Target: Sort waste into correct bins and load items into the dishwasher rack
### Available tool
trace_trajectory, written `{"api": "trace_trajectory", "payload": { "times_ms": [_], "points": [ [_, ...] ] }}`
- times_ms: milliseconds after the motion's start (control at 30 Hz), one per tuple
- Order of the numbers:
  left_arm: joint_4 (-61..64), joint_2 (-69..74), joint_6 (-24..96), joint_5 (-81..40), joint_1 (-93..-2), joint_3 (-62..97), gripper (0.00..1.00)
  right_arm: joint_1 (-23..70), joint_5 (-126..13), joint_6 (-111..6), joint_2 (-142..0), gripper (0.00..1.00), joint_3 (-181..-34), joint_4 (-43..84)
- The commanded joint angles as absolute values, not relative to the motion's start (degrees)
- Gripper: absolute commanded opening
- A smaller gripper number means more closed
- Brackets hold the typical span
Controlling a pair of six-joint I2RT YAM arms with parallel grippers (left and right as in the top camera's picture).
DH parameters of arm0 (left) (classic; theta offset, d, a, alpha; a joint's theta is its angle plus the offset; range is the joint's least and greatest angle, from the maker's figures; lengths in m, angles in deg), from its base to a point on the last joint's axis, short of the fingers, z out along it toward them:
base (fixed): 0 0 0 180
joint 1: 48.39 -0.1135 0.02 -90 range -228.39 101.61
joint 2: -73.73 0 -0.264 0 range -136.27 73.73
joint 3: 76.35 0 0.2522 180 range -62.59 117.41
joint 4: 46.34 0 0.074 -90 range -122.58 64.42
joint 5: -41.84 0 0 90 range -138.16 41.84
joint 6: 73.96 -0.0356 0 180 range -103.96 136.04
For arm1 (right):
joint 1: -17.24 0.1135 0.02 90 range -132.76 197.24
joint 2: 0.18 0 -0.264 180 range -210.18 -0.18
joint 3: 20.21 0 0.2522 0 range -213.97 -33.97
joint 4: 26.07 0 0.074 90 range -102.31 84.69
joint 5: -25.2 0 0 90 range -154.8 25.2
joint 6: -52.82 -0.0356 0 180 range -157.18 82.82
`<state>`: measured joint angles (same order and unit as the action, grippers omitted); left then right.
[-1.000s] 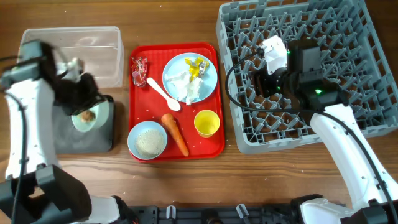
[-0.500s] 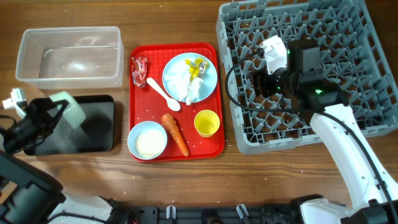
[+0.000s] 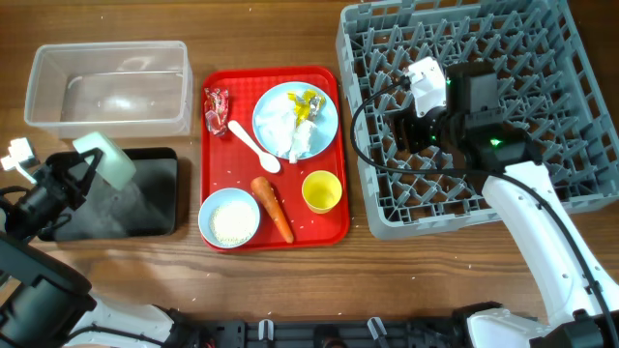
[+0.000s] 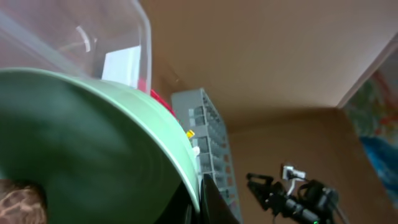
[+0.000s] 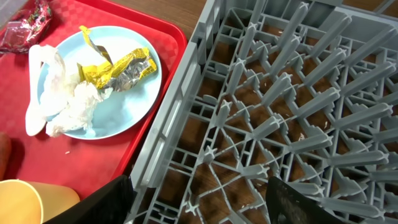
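Next, my left gripper needs to tip out the lump, cross to the right in the overhead view to bare red tray beyond the rice bowl, lower and release.
My left gripper (image 3: pixel 85 172) is shut on the rim of a pale green bowl (image 3: pixel 106 161) and holds it tipped on its side over the left end of the black tray (image 3: pixel 155 208). In the left wrist view the bowl (image 4: pixel 93 137) fills the lower left of the frame, the jaws (image 4: pixel 200 196) pinch its rim, and a brown lump (image 4: pixel 18 202) sits inside. My right gripper (image 3: pixel 414 130) is open and empty over the grey rack (image 3: pixel 542 106); its fingers (image 5: pixel 199 199) straddle rack pegs (image 5: pixel 280 106). The clear tub (image 3: pixel 106 87) stands behind the black tray.
The red tray (image 3: pixel 329 227) holds the plate (image 3: pixel 324 121) with tissue (image 3: pixel 288 133) and yellow wrapper (image 3: pixel 308 101), a red wrapper (image 3: pixel 215 108), white spoon (image 3: pixel 253 145), carrot (image 3: pixel 273 208), rice bowl (image 3: pixel 230 217) and yellow cup (image 3: pixel 321 190).
My left arm has swung out to the left above the black tray, and the bowl has gone from upright to tipped on its side. The right arm has not moved.
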<state>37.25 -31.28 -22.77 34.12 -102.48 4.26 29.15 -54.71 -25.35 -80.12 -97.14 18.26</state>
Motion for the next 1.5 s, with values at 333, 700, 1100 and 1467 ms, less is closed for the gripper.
{"api": "trace_trajectory", "payload": {
  "times_ms": [333,700,1100,1467],
  "points": [
    [33.81,-27.22,-9.48,23.61,-92.92,12.22,0.04,29.17,-54.47,-25.22,-80.67,0.71,-98.13,18.17],
    [18.27,-29.56,16.75,-49.15,-31.72,23.12,0.04,29.17,-54.47,-25.33,-80.67,0.75,-98.13,18.41],
    [28.15,-34.74,24.42,-50.13,-29.63,22.49,0.71,29.17,-54.47,-25.24,-80.67,0.75,-98.13,18.45],
    [47.26,-27.61,36.38,-45.19,-19.97,16.39,0.75,29.17,-54.45,-25.17,-81.00,0.76,-98.13,18.39]
  ]
}}
